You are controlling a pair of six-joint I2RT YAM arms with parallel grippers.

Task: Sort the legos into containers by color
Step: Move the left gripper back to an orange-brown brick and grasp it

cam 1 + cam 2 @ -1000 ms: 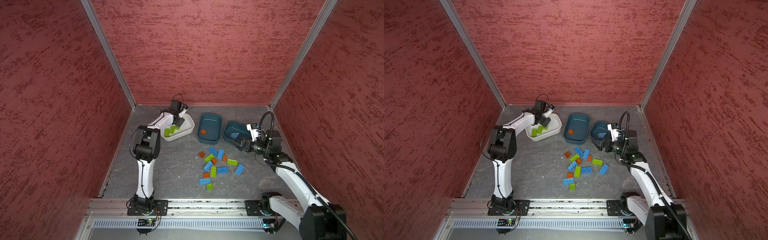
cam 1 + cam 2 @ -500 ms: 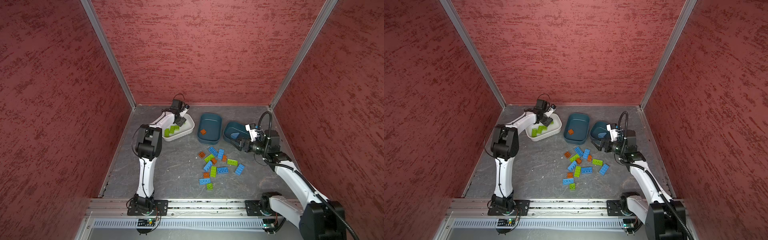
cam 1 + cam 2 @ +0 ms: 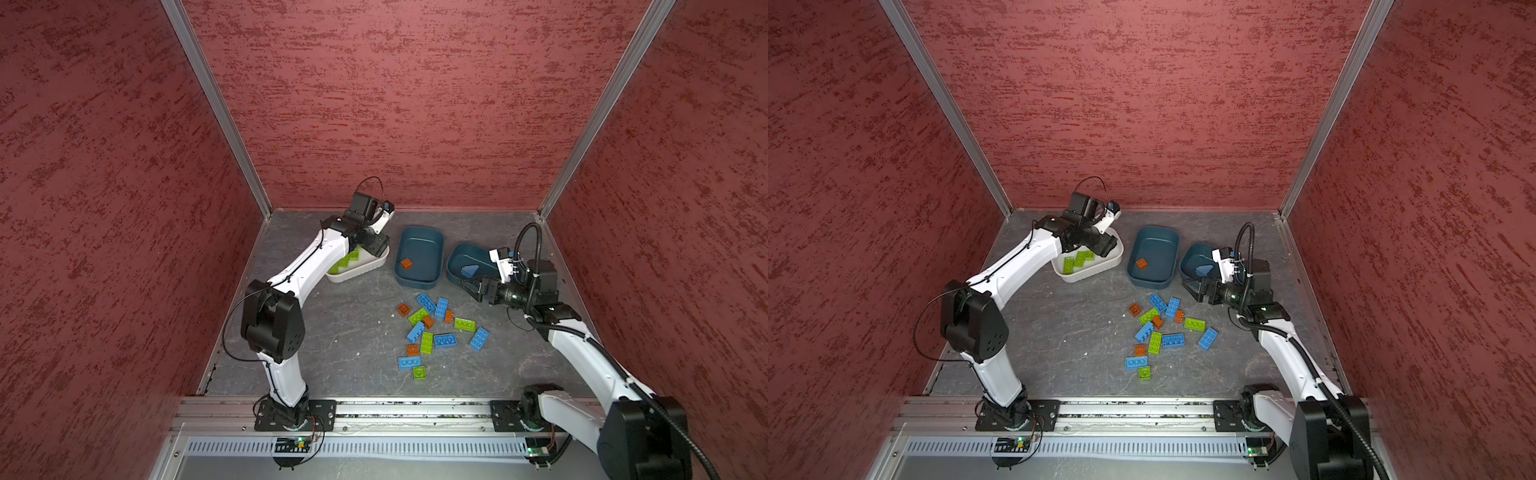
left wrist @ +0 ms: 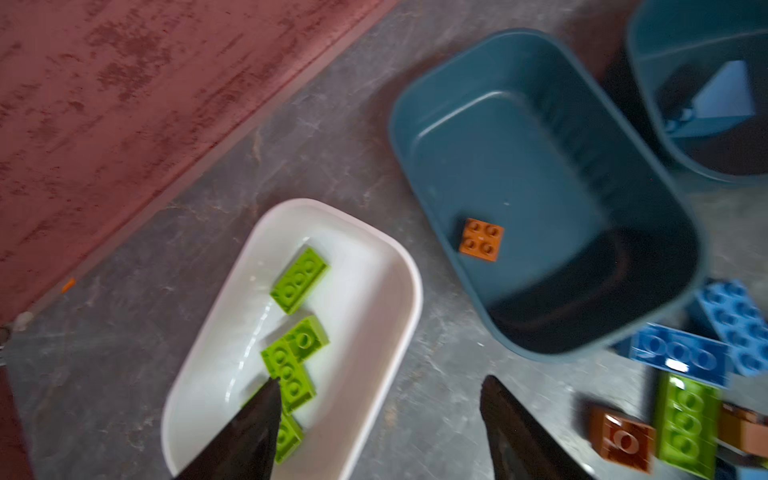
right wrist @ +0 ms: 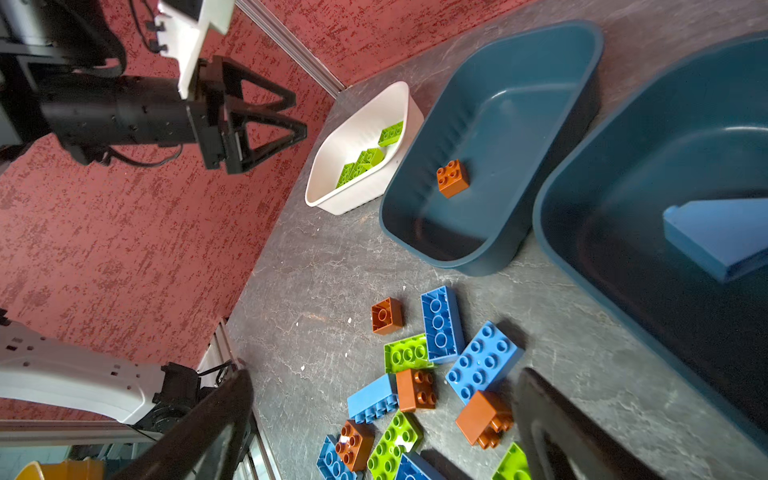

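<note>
My left gripper should next move back and down around the orange-brown lego at the lego pile's edge [image 3: 403, 308] [image 4: 621, 439], because the bare floor beside it leaves room for both fingers.
My left gripper [image 3: 377, 246] [image 4: 380, 384] hangs open over the right end of the white container [image 3: 361, 272] [image 4: 409, 270], with nothing between its fingers. Several lime green legos [image 3: 1077, 259] [image 4: 299, 278] lie in that container. The middle teal container [image 3: 419, 241] holds one orange lego [image 3: 406, 263] [image 5: 452, 178]. The right teal container [image 3: 465, 255] holds a blue wedge [image 3: 470, 271] [image 5: 719, 232]. My right gripper [image 3: 467, 284] [image 5: 384, 374] is open and empty, just above the far right edge of the loose pile of legos [image 3: 432, 328] [image 3: 1163, 332].
Red walls enclose the grey floor on three sides, close behind the containers. A metal rail [image 3: 415, 405] with both arm bases runs along the front edge. Bare floor [image 3: 345, 332] lies left of the pile.
My left gripper's jaws have opened over the white container. The right gripper has drifted a little left toward the pile, still open.
</note>
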